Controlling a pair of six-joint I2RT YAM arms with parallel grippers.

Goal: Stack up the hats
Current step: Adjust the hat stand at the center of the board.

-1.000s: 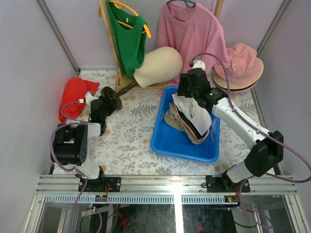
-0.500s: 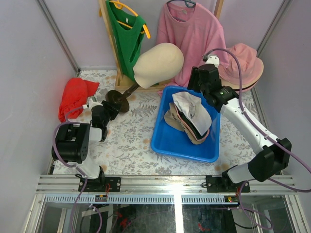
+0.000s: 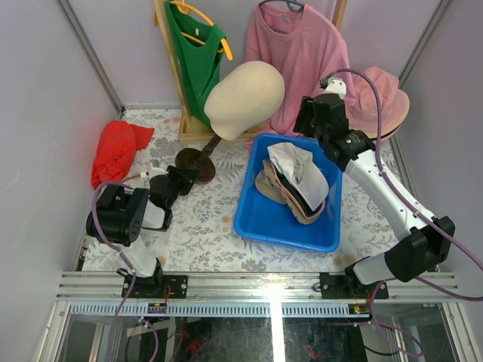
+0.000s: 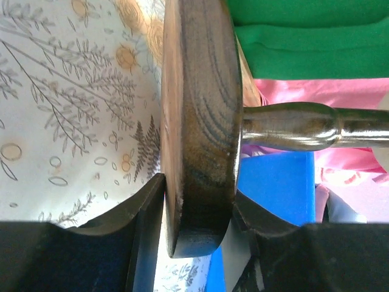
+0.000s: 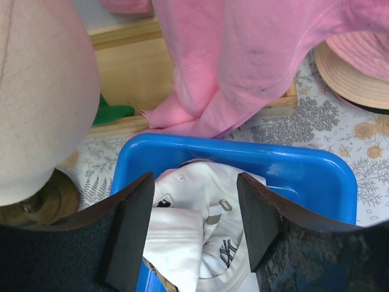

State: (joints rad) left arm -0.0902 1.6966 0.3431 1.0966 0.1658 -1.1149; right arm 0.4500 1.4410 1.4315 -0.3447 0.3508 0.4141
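Observation:
I need to move the wooden base in my left gripper toward the blue bin [image 3: 279, 234] next and let go of the base beside the bin's rim, because there is bare tabletop between the two.
A white baseball cap [image 3: 298, 175] lies on top of a pile of tan, pink and black hats in the blue bin [image 3: 279, 234]. A pink bucket hat [image 3: 381, 94] rests on a tan hat [image 3: 375, 136] at the back right. My right gripper [image 3: 306, 128] is open and empty, above the bin's far end. In the right wrist view the cap [image 5: 200, 219] lies below and between the gripper's [image 5: 193, 182] fingers. My left gripper [image 3: 179, 177] is shut on the dark wooden base [image 3: 195, 162] of the cream mannequin head [image 3: 245, 98]. In the left wrist view this gripper [image 4: 197, 207] pinches the disc's [image 4: 197, 121] edge.
A red cloth bundle [image 3: 117, 151] lies at the back left. A green shirt [image 3: 198, 53] and a pink shirt [image 3: 298, 53] hang from a wooden rack [image 3: 189, 124] at the back. The pink shirt's hem [image 5: 243, 61] drapes just behind the bin's rim [image 5: 292, 164].
My right gripper rose and drew back to the right. My left gripper pulled the mannequin's base nearer and rightward, and the head stayed about where it was.

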